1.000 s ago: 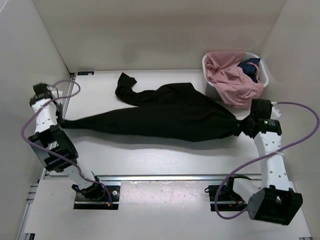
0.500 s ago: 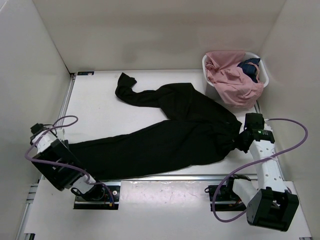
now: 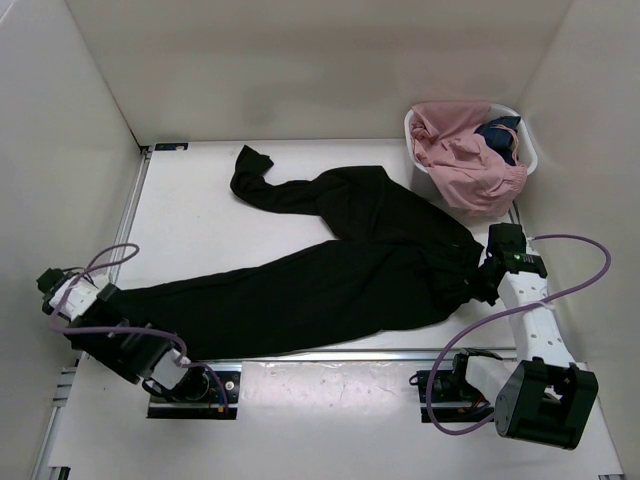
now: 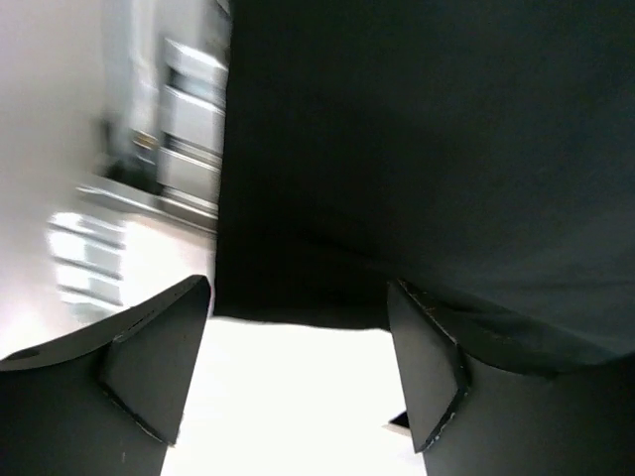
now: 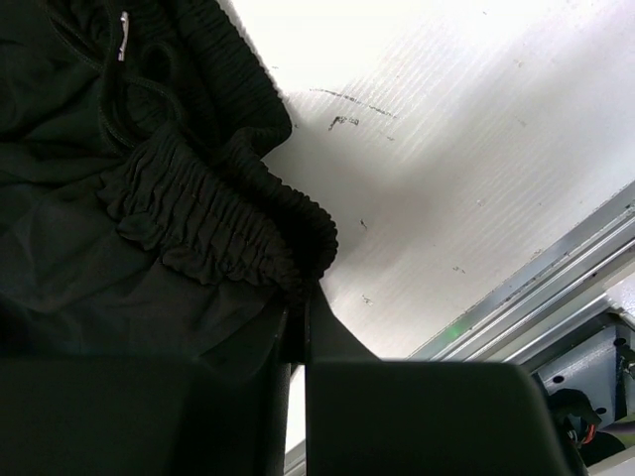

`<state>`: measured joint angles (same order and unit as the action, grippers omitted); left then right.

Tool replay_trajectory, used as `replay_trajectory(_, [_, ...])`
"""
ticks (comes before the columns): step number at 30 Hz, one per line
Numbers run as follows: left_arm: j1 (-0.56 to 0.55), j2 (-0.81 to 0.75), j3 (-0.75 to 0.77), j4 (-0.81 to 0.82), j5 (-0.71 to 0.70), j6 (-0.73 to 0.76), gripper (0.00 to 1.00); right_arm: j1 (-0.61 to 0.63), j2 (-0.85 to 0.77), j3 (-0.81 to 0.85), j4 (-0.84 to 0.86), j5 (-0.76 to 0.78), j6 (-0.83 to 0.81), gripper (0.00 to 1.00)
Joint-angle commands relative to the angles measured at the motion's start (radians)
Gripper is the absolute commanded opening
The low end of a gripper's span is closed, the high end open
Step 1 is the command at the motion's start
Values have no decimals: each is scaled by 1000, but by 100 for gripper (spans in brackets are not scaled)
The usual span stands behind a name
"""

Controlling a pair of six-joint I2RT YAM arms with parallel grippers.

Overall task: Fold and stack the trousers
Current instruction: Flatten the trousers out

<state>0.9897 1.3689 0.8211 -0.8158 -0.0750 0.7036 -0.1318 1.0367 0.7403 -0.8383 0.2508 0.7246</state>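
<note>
Next I need to draw my right gripper back and sideways and release the trousers' waistband, since bare tabletop by the bar [image 5: 397,307] is to the gripper's right in the top view.
The black trousers [image 3: 340,270] lie spread on the white table. One leg runs to the far left [image 3: 255,180]. The other leg stretches to the near left, its hem [image 4: 298,288] lying just ahead of my left gripper [image 3: 108,300]. That gripper [image 4: 300,297] is open, with only bare white table between its fingers. At the right, my right gripper [image 3: 487,283] is shut on the gathered elastic waistband [image 5: 228,218], pinched at the fingertips [image 5: 298,302]; the drawstring shows above it.
A white basket [image 3: 527,150] stands at the far right, holding a pink garment [image 3: 465,165] and a small dark blue garment [image 3: 500,135]. A metal rail [image 3: 330,355] runs along the table's near edge. White walls close in on the left, back and right.
Both arms have drawn toward the near edge, dragging the lower leg and waistband with them. The left gripper has opened and let go of the leg's end, then backed off to the left.
</note>
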Motion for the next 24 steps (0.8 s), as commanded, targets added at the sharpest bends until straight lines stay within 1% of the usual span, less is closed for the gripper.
replay_trajectory(1, [55,64,-40,21,-2,30,84,-6,2,39,1,15,-16,0])
replay_trajectory(3, [73,119,-40,49,-2,30,85,-6,2,8,1,27,-16,0])
replay_trajectory(6, [73,185,-30,49,-2,20,86,-6,11,-18,28,27,-16,0])
replay_trajectory(8, [63,249,-39,18,15,46,80,-6,20,-33,44,18,-16,0])
replay_trajectory(9, [63,260,-48,-2,29,72,73,-6,20,-45,60,18,-16,0])
replay_trajectory(10, [63,260,-59,-15,62,83,48,-6,32,-45,61,4,-16,0])
replay_trajectory(12, [63,260,-59,-25,98,92,20,-6,33,-45,83,4,-16,0])
replay_trajectory(13, [53,248,-41,-25,139,93,14,-6,33,-45,84,4,-16,0])
replay_trajectory(16, [21,248,64,-51,191,60,14,-6,43,33,33,66,-4,0])
replay_trajectory(17, [-3,248,131,-51,210,30,14,-31,43,77,-5,123,5,0])
replay_trajectory(19, [-32,248,196,-72,222,-5,14,-58,23,109,-31,151,27,0])
replay_trajectory(21, [-85,248,269,-88,222,-18,14,-97,-10,129,-80,177,44,0])
replay_trajectory(24, [-134,248,308,-102,222,-27,14,-150,-76,94,-155,200,91,0])
